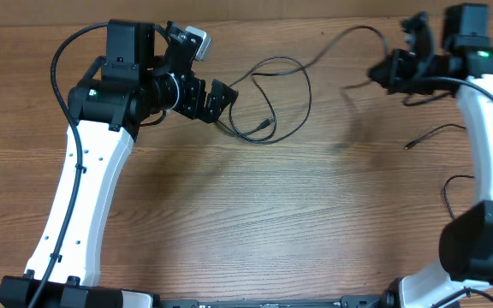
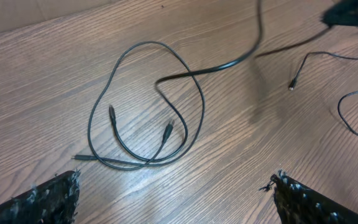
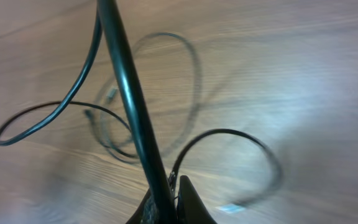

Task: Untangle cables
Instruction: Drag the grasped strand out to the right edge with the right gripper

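Note:
My right gripper pulls outward toward the cardboard wall [image 1: 437,8], which stands outward of it, and releases the cable next, because that part of the cable still runs into the loop.
A thin black cable lies in a loose loop [image 1: 274,92] on the wood table, with plug ends inside the loop [image 2: 168,129]. One strand [image 1: 349,36] rises from the loop to my right gripper [image 1: 382,72]. In the right wrist view that gripper [image 3: 174,200] is shut on this strand [image 3: 126,93] and holds it off the table. My left gripper [image 1: 219,97] is just left of the loop, high over the table. Its fingers are wide apart and empty [image 2: 173,199]. A second cable with a small plug end [image 1: 424,135] lies at the right. A third cable curves beside the right arm [image 1: 446,190].
The wooden table [image 1: 255,222] is bare across the middle and front. The white right arm [image 1: 490,128] stands over the two right-hand cables. The left arm's own thick black wire [image 1: 67,51] loops at the far left. A cardboard wall runs along the back edge.

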